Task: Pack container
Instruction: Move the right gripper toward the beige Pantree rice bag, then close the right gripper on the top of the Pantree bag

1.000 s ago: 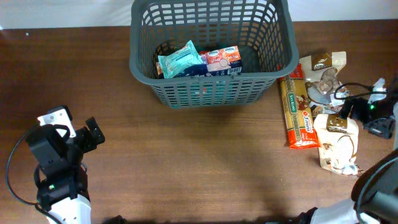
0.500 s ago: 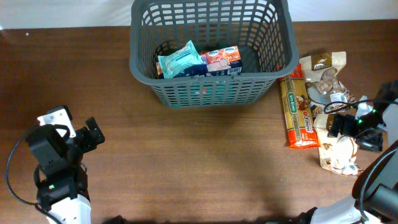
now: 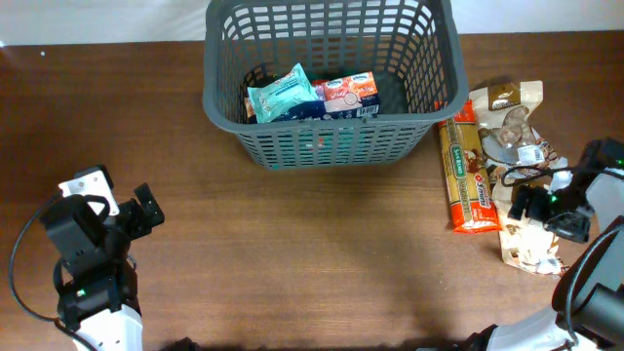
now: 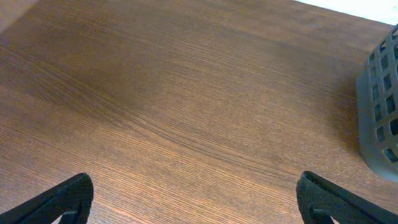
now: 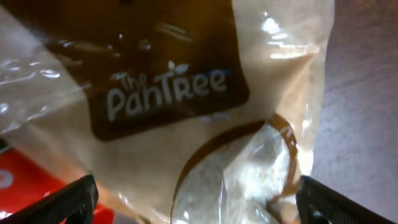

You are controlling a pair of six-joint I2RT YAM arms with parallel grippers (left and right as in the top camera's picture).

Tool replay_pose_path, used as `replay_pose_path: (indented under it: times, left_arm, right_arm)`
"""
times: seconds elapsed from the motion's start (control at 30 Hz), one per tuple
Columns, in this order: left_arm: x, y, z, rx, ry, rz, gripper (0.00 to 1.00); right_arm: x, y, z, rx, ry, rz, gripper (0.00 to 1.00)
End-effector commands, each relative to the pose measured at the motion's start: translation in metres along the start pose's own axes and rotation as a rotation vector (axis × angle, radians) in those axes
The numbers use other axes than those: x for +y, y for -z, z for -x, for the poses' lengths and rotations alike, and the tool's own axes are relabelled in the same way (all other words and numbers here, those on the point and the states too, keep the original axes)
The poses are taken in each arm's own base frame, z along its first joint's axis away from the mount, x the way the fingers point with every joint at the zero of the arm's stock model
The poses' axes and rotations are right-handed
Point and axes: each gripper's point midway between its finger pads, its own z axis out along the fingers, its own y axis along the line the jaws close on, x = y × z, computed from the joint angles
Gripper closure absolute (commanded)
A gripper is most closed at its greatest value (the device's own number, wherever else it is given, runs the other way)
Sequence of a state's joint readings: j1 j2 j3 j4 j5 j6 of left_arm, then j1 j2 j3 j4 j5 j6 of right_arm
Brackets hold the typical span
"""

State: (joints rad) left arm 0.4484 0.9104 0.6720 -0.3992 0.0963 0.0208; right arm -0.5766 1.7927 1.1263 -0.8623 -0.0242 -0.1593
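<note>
The cream "The Pantree" bag lies between my right gripper's open fingers. The right gripper moves down to the bag's pale part beside the brown label next, then closes.
The dark grey slotted basket stands at the back middle and holds a teal packet and a red and white packet. Its corner shows in the left wrist view. My right gripper is open and sits low over a cream "The Pantree" bag, its fingers on either side of that bag. My left gripper is open and empty over bare table at the front left.
A long orange pasta packet lies right of the basket, its red edge showing in the right wrist view. Another cream and brown bag lies behind it. The brown wooden table spreads between the arms.
My right gripper has moved left and forward, from the table's right edge down onto the cream bag. The left arm has not moved.
</note>
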Motion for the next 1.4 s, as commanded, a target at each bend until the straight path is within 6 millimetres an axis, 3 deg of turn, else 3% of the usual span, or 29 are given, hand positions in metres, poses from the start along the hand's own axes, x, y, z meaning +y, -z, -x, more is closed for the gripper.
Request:
replay_pose_path:
  times: [0.0,0.2,0.27,0.4,0.67,0.77,0.8,0.83,1.07,1.17,1.23,1.37]
  left_arm:
    - [0.003,0.0,-0.002,-0.001,0.013,0.013,0.01]
    - [0.003,0.0,-0.002,-0.001,0.013,0.013,0.01]
    - [0.003,0.0,-0.002,-0.001,0.013,0.013,0.01]
    - [0.003,0.0,-0.002,-0.001,0.013,0.013,0.01]
    - [0.003,0.0,-0.002,-0.001,0.013,0.013,0.01]
    - [0.003,0.0,-0.002,-0.001,0.013,0.013,0.01]
    - [0.003,0.0,-0.002,-0.001,0.013,0.013,0.01]
    - [0.003,0.0,-0.002,-0.001,0.013,0.013,0.01]
    - [0.003,0.0,-0.001,-0.002,0.013,0.013,0.01]
    - [0.003,0.0,0.0,-0.008,0.012,0.013,0.01]
    - [0.003,0.0,0.002,-0.015,0.012,0.013,0.01]
    - [0.003,0.0,0.003,-0.021,0.011,0.013,0.01]
  right_arm:
    - [0.0,-0.011,-0.006,0.0,-0.021,0.009,0.01]
    - [0.0,-0.014,-0.006,-0.007,-0.025,0.008,0.08]
    - [0.0,-0.014,-0.006,-0.009,-0.025,0.007,0.15]
    - [-0.001,-0.014,-0.004,-0.017,-0.025,0.006,0.5]
    - [0.0,-0.021,-0.007,-0.022,-0.057,0.006,0.43]
    - [0.001,-0.03,-0.014,-0.019,-0.071,0.008,0.69]
    - [0.001,-0.033,-0.017,-0.015,-0.071,0.007,0.87]
    - [0.001,-0.036,-0.019,-0.012,-0.071,0.006,0.96]
    - [0.001,-0.036,-0.018,-0.023,-0.096,0.007,0.96]
    - [0.003,-0.023,-0.005,-0.062,-0.093,0.022,0.96]
    - [0.006,-0.002,0.013,-0.112,-0.09,0.043,0.96]
    - [0.013,0.064,0.055,-0.254,-0.074,0.101,0.96]
